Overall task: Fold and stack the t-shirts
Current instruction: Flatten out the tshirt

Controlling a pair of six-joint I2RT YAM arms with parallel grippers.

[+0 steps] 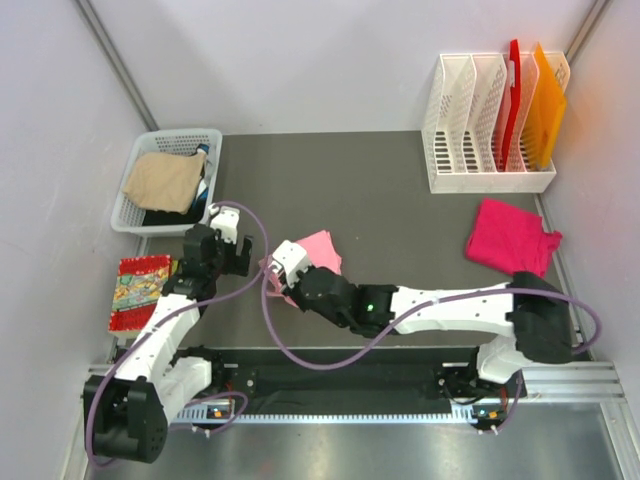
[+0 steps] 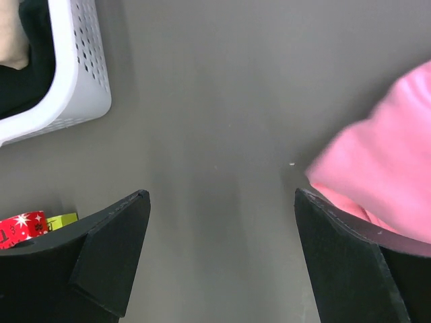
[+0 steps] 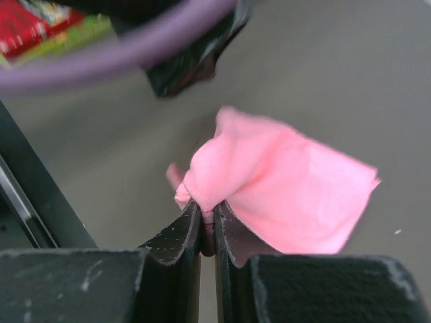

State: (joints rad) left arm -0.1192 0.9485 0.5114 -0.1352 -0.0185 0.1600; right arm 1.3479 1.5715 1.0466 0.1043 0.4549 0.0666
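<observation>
The salmon-pink t-shirt's loose cloth point(image 1: 321, 250) point(image 2: 387, 161) is held only by my right gripper, so my left gripper turns and shifts to the right in the top view, down onto it next.
The light salmon-pink t-shirt point(image 1: 318, 252) is bunched near the table's middle, just left of centre; it also shows in the right wrist view point(image 3: 289, 188) and at the right edge of the left wrist view point(image 2: 384, 155). My right gripper point(image 3: 208, 214) is shut on a fold of its edge; in the top view the right gripper point(image 1: 283, 268) sits at the shirt's left side. My left gripper point(image 2: 222, 202) is open and empty over bare table just left of the shirt; in the top view it point(image 1: 225, 250) is beside the right one. The deep magenta t-shirt point(image 1: 510, 236) lies folded at the right.
A white basket point(image 1: 137, 183) with tan and dark cloth stands back left, also in the left wrist view point(image 2: 74, 87). A red-edged patterned flat piece point(image 1: 138, 290) lies at the left edge. A white file rack point(image 1: 490, 125) with red and orange boards stands back right.
</observation>
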